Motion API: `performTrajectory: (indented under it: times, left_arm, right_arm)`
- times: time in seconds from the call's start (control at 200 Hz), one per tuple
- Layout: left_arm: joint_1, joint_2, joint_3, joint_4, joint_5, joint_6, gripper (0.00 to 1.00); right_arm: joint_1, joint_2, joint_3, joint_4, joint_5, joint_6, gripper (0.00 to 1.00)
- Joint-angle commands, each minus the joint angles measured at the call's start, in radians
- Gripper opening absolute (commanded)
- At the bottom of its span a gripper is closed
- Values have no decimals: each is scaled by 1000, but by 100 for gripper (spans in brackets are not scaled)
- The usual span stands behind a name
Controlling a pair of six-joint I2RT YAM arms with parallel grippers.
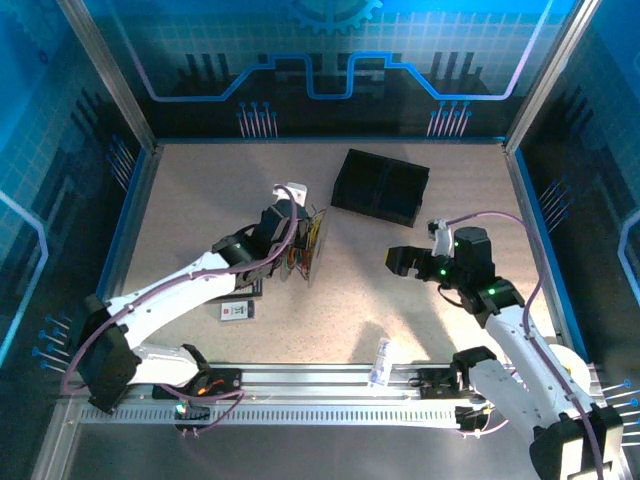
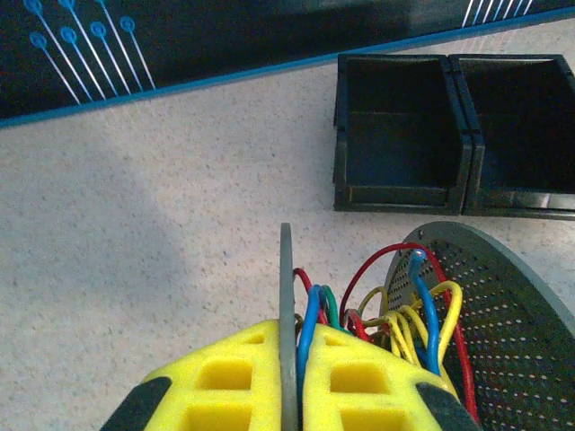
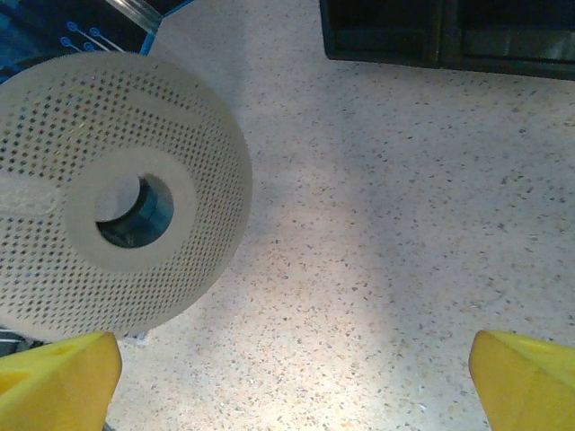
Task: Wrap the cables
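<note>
Next, my left gripper tilts across toward the bare table near the bins. The spool [image 1: 310, 245] stands on edge, so the gripper lays it flat and releases its near disc.
A spool hangs on edge above the table, two perforated grey discs [image 2: 503, 305] with the cables [image 2: 404, 314] bunched between them: red, yellow, blue and green wires. My left gripper [image 2: 295, 337] is shut on the thin edge of the near disc [image 2: 287, 269], with a blue cable [image 2: 310, 319] pinched beside it. From above, the spool [image 1: 310, 245] sits at the tip of the left gripper [image 1: 298, 228]. My right gripper [image 1: 408, 262] hovers open to the spool's right; its yellow fingertips [image 3: 63, 373] stand wide over bare table, the spool's outer disc [image 3: 108, 197] to their left.
Two black open bins [image 1: 381, 186] sit side by side behind the spool, also near the top of the left wrist view [image 2: 449, 135]. A small black board [image 1: 237, 311] lies under the left arm. A white item [image 1: 381, 362] rests on the front rail. Blue walls enclose the table.
</note>
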Motion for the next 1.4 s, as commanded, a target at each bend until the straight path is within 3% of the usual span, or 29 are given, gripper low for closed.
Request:
performTrajectory:
  times: [0.0,0.29,0.48,0.6,0.636,0.741,0.931,1.076,1.246,1.391]
  left_arm:
    - [-6,35,102,136,-137,173,0]
    - [-64,244,155,313,-248,554,0]
    - [-128,391,164,440,-311,731,0]
    - [-152,462,186,449,-329,764,0]
    - [-159,476,194,436,-329,760,4]
    - [-182,496,207,395,-310,728,28]
    - [-217,494,225,242,-237,554,36]
    - [-229,464,213,126,-152,393,48]
    - [-229,405,204,53,-13,257,74]
    - [-215,337,196,28,145,170,87]
  right_arm:
    - [20,15,-7,49,-36,9,100]
    - [64,42,-14,61,19,13,100]
    - [69,37,-10,17,61,-9,100]
    - [71,26,-15,-2,89,-15,100]
    - [70,25,-18,-5,94,-16,100]
    - [70,24,-23,-15,127,-13,100]
    - [69,54,4,-73,233,-16,100]
    - [68,101,39,-111,286,-28,100]
    - [52,202,121,-141,362,-39,100]
    - [35,289,181,-144,385,-52,100]
